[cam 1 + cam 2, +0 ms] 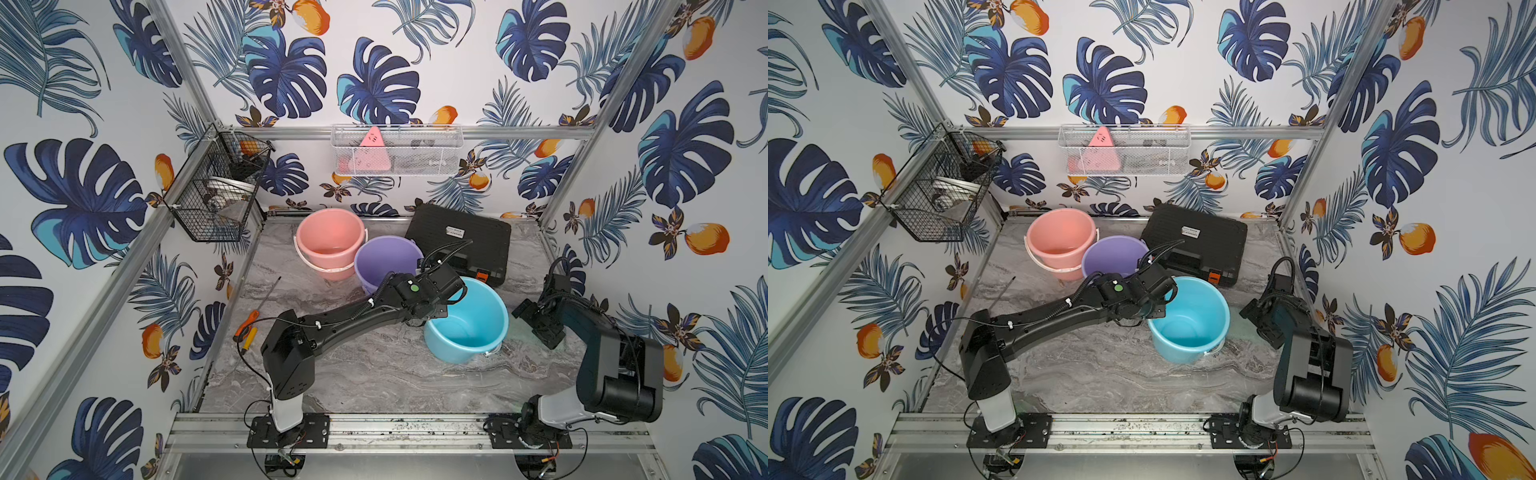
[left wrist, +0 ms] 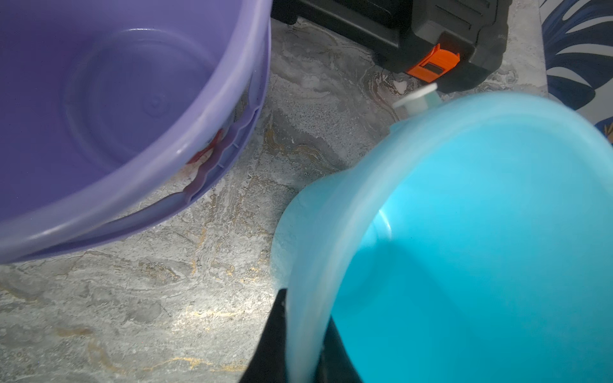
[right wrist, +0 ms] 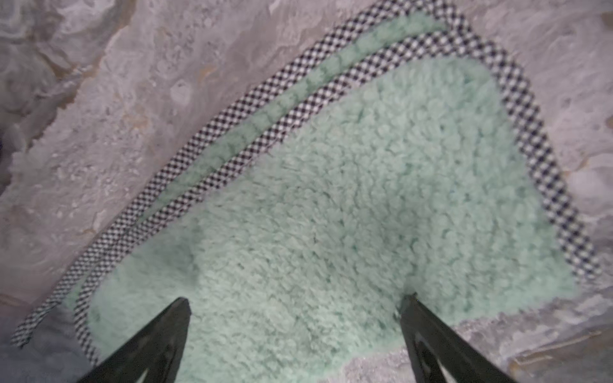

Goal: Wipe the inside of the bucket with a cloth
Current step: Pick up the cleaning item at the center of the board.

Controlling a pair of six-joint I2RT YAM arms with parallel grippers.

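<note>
My right gripper moves down the short way onto the fleece cloth between its open fingers next and closes, since the cloth lies flat just below it.
The blue bucket (image 1: 469, 328) (image 1: 1192, 324) stands open-topped on the marble table right of centre. My left gripper (image 2: 306, 306) is shut on the bucket's back-left rim (image 2: 335, 238), with one finger outside the wall and one inside. In both top views its wrist covers the jaws. The cloth (image 3: 365, 185) is pale mint-green fleece with a black-and-white checked border. It lies folded flat on the table to the right of the bucket. My right gripper (image 3: 296, 300) (image 1: 540, 328) hovers just over the cloth, open, its fingertips straddling the fabric.
A purple bucket (image 1: 386, 262) and a pink bucket (image 1: 330, 241) stand behind and left of the blue one. A black case (image 1: 461, 241) with an orange latch lies at the back. An orange-handled screwdriver (image 1: 249, 320) lies by the left wall. Wire baskets hang on the walls.
</note>
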